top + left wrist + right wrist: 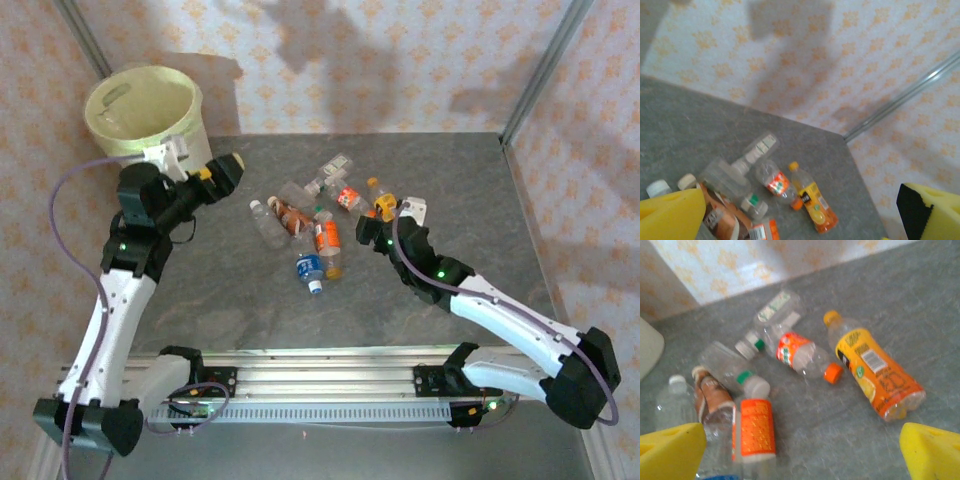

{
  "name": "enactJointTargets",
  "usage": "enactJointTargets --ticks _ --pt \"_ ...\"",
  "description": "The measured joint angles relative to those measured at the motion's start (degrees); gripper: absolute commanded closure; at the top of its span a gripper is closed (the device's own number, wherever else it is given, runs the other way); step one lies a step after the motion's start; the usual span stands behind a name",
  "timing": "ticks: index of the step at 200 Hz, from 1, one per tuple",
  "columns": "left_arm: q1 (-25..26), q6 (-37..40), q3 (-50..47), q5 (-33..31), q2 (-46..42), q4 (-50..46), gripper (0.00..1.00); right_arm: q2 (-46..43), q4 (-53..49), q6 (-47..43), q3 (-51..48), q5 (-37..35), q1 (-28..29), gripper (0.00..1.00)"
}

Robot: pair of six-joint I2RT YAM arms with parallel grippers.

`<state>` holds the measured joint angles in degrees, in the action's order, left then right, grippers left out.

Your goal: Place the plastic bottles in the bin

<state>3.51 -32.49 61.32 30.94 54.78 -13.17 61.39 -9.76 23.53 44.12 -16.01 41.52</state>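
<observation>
I next need to move my right gripper toward the blue-label bottle and down to close on the orange-label bottle's near end, as that end is below it on that side.
Several plastic bottles (312, 222) lie in a loose heap at the middle of the grey table. The cream-white bin (143, 108) with its pale yellow bag stands at the far left corner. My left gripper (230, 166) hangs open beside the bin, left of the heap, with nothing between its yellow pads (670, 215). My right gripper (383, 222) is open well above the heap's right side. In the right wrist view an orange-juice bottle (875, 372), a red-label bottle with an orange cap (802, 355) and an orange-label bottle (752, 432) lie just ahead of its pads (932, 455).
Patterned walls close the table at the back and sides, with metal frame posts (540, 65) at the corners. The table's far right corner (842, 137) is well away from the heap. An aluminium rail (320, 375) runs along the near edge.
</observation>
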Motion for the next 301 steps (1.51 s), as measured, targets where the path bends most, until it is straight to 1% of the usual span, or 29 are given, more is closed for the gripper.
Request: enactJointTargets --ticks 24,48,70,95,110,121,135,160,181,225,266,287,301 --pt "0.4 -2.9 -8.0 0.3 -4.2 2.4 0.0 2.2 -1.7 0.0 -0.1 5.2 -3.9 0.0" --pt "0.5 -6.7 -15.6 0.1 -6.0 5.2 0.0 4.4 -3.5 -1.4 0.1 10.0 -6.8 0.01" --pt "0.5 -9.8 -20.3 -0.9 -6.4 7.1 0.0 8.9 -6.1 -3.8 3.0 15.9 -7.1 0.04" --pt "0.7 -11.5 -21.3 -1.6 -6.1 8.3 0.0 15.1 -6.0 -5.2 6.5 21.0 -5.4 0.04" --pt "0.9 -12.1 -21.3 -2.2 -5.9 9.1 0.0 18.0 -5.6 -5.1 7.3 21.6 -2.7 0.04" --pt "1.2 -12.5 -21.3 -2.9 -5.9 9.2 0.0 20.5 -5.7 -3.8 8.2 20.5 -0.9 0.05" --pt "1.4 -12.5 -21.3 -3.5 -5.9 9.2 0.0 23.8 -5.4 -1.8 9.4 20.2 0.2 0.1" --pt "1.4 -12.5 -21.3 -4.5 -5.9 9.2 0.0 28.1 -3.7 0.1 9.7 22.1 0.2 0.19" --pt "1.4 -12.5 -21.3 -4.8 -5.8 9.1 0.0 30.5 -2.9 0.6 10.1 22.2 0.5 0.27" --pt "1.7 -12.5 -21.4 -4.9 -4.0 9.1 0.0 35.0 -0.7 0.9 12.5 23.4 0.7 0.3" --pt "2.3 -12.5 -21.6 -5.1 -2.6 9.1 0.0 39.0 0.6 2.0 13.2 23.4 0.9 0.31" --pt "3.1 -12.5 -21.9 -5.5 -1.3 9.2 0.0 40.0 0.6 2.5 13.2 23.3 1.0 0.36" --pt "3.8 -12.5 -22.2 -5.7 -0.1 9.2 0.0 40.0 0.6 2.5 13.2 22.9 1.1 0.42"
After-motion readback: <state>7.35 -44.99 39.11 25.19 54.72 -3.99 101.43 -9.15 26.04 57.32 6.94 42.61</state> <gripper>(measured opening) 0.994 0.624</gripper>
